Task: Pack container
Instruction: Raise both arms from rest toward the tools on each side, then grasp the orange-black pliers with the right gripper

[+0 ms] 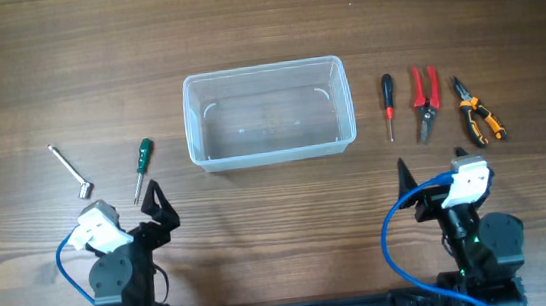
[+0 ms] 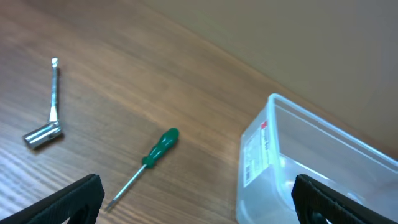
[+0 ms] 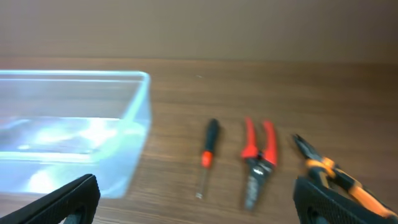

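Spread handles leave one finger room, so the right gripper will next move outward, tilt down and lower onto the pliers' handle nearer the cutters.
The clear plastic container (image 1: 269, 113) stands empty at the table's middle; it also shows in the left wrist view (image 2: 311, 168) and the right wrist view (image 3: 68, 143). Left of it lie a green-handled screwdriver (image 1: 143, 166) (image 2: 152, 155) and a metal socket wrench (image 1: 72, 170) (image 2: 48, 112). Right of it lie a black-and-red screwdriver (image 1: 388, 105) (image 3: 207, 154), red-handled cutters (image 1: 425, 101) (image 3: 257, 158) and orange-and-black pliers (image 1: 478, 119) (image 3: 336, 177). My left gripper (image 1: 158, 209) (image 2: 199, 202) is open and empty near the green screwdriver's tip. My right gripper (image 1: 430, 168) (image 3: 199, 202) is open and empty, in front of the right-hand tools.
The wooden table (image 1: 262, 34) extends all around. Both arm bases sit at the front edge, each with a blue cable (image 1: 392, 242).
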Controlling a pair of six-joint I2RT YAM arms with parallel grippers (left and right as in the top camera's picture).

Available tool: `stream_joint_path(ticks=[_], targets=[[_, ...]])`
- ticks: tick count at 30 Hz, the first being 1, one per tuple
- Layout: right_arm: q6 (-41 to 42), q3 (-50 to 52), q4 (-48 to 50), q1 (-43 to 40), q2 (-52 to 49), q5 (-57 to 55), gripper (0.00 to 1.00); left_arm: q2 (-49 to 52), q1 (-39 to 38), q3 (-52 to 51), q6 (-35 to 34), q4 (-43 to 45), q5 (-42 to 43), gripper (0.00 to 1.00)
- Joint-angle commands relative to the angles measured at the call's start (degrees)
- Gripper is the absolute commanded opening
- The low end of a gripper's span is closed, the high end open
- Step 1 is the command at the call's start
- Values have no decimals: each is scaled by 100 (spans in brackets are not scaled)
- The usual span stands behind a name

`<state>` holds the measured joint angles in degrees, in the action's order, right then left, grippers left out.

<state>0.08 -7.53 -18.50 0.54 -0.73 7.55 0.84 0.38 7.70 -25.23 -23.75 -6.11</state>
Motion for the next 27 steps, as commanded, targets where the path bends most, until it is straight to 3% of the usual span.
stream_joint_path(ticks=[1, 4, 6, 7, 11, 15, 18, 21, 27], targets=[[658, -181, 136, -9, -254, 435, 100, 118, -22, 332, 168, 605, 28, 100], [608, -992, 142, -9, -1687, 184, 100, 1458, -22, 1379, 258, 798, -774, 100], [343, -1631, 129, -9, -2699, 188, 100, 2286, -22, 1904, 389, 688, -767, 100], [114, -2361, 4, -9, -3689, 192, 100, 3244, -22, 2529, 455, 538, -767, 100], [-922, -4883, -1139, -20, -6151, 192, 100, 5434, 28, 4374, 942, 2, -769, 100], [-1338, -7003, -2140, -50, -7643, 452, 100, 6946, 319, 6017, 1156, -739, -723, 100], [-686, -7287, -2000, -50, -7923, 1292, 100, 7431, 564, 6454, 1156, -907, -723, 100], [-234, -7289, -1790, -295, -7967, 684, 100, 7512, 780, 6454, 1156, -1003, -726, 100], [-396, -7289, -2406, -1888, -8850, 531, 100, 7514, 1115, 6454, 1156, -968, -726, 100]])
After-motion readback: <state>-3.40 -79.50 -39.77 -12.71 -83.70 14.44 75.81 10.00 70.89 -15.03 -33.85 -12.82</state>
